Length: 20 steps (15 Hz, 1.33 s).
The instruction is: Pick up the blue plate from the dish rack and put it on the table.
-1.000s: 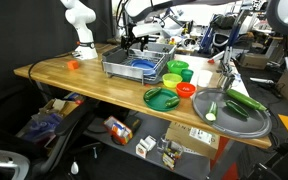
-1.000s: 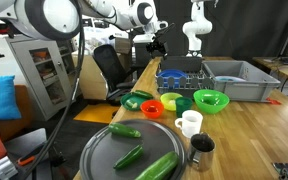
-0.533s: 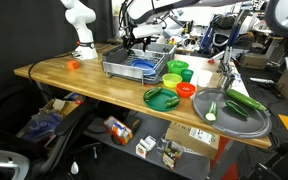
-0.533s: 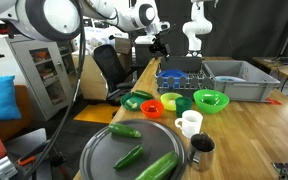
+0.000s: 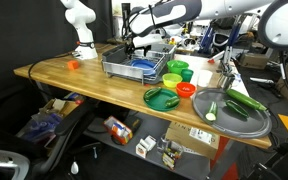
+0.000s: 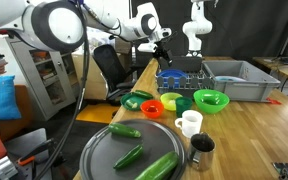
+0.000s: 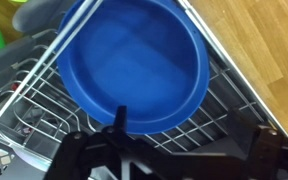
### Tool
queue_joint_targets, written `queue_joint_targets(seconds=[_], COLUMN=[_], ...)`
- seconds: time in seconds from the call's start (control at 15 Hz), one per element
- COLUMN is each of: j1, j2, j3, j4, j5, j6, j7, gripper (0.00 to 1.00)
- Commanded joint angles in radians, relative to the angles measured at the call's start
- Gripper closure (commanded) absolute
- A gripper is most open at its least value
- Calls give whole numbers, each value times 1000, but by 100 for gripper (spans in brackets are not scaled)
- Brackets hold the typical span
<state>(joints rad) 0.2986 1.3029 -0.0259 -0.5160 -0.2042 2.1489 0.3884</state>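
The gripper will next lower onto the blue plate's rim with one finger on each side, because that rim is below the gripper, between its two open fingers.
The blue plate lies in the dish rack and fills about a third of the wrist view. It also shows in both exterior views, inside the grey wire dish rack on the wooden table. My gripper is open and empty. It hangs just above the plate's edge, with one dark finger over the rim and the other over the rack wires. In the exterior views the gripper hovers over the rack.
A green plate, a red bowl and green bowls stand beside the rack. A round metal tray holds cucumbers. A white mug, a metal cup and a grey bin stand nearby.
My gripper has shifted slightly over the rack toward the plate. The plate has not moved.
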Motion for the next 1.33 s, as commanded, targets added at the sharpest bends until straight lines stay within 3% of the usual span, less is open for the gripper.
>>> queue_joint_targets(seconds=[0.0, 0.07, 0.27, 0.33, 0.73, 0.8, 0.87, 1.07, 1.13, 1.2, 1.27], j1=[-1, 5, 9, 8, 11, 13, 12, 13, 14, 12, 12], j2=[42, 93, 129, 69, 89, 160, 93, 100, 172, 104, 108], j3=[-20, -37, -34, -17, -13, -29, -14, -16, -31, -18, -20], j4=[52, 138, 178, 58, 52, 179, 52, 49, 176, 46, 45], j5=[-7, 22, 31, 9, 10, 35, 12, 8, 31, 8, 5], j6=[31, -5, -13, 45, 58, -2, 51, 53, -6, 45, 46], j7=[8, -14, -33, -21, -47, -69, -59, -75, -99, -91, -97], gripper=[0, 0, 0, 0, 0, 0, 0, 0, 0, 0, 0])
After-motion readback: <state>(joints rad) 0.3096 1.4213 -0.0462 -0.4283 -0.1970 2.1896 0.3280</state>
